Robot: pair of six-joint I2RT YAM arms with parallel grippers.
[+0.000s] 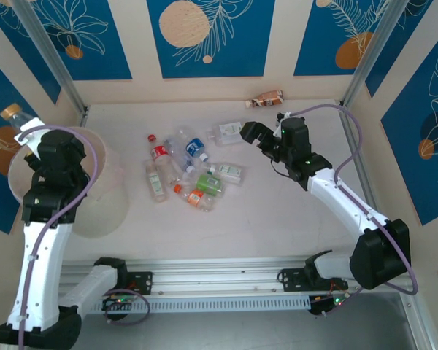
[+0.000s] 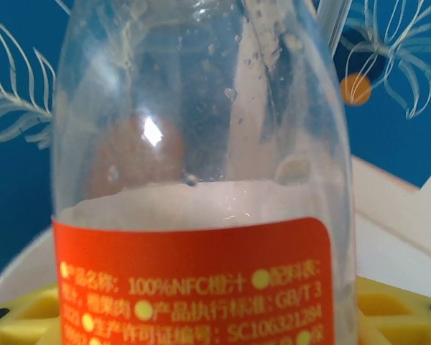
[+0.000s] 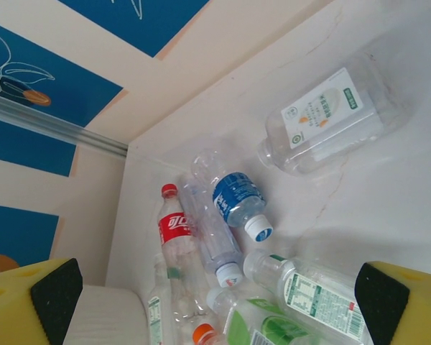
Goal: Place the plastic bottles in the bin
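Note:
Next, my left gripper moves back and tips down over the pale bin's opening [image 1: 23, 172] to release the bottle, since its end with the orange cap sticks past the bin's far rim.
My left gripper [image 1: 27, 137] is shut on a clear plastic bottle [image 1: 14, 114] with an orange cap, held above the far left rim of the pale bin [image 1: 102, 200]. In the left wrist view that orange-labelled bottle [image 2: 201, 144] stands between the yellow fingers [image 2: 29, 316]. Several more bottles lie in a cluster mid-table: red-labelled [image 1: 159, 152], blue-labelled [image 1: 196, 147], green-labelled [image 1: 208, 184]. My right gripper [image 1: 250, 135] hangs open beside a square white-labelled bottle [image 1: 230, 133]. In the right wrist view its empty gripper [image 3: 223, 302] stands above the red [image 3: 174, 230] and blue [image 3: 237, 198] bottles.
A crushed brownish bottle [image 1: 266, 98] lies against the back wall. Blue-and-cream walls close the table on three sides, with metal posts [image 1: 55, 62] in the back corners. The bin's side [image 3: 108, 316] is in the right wrist view, left of the cluster.

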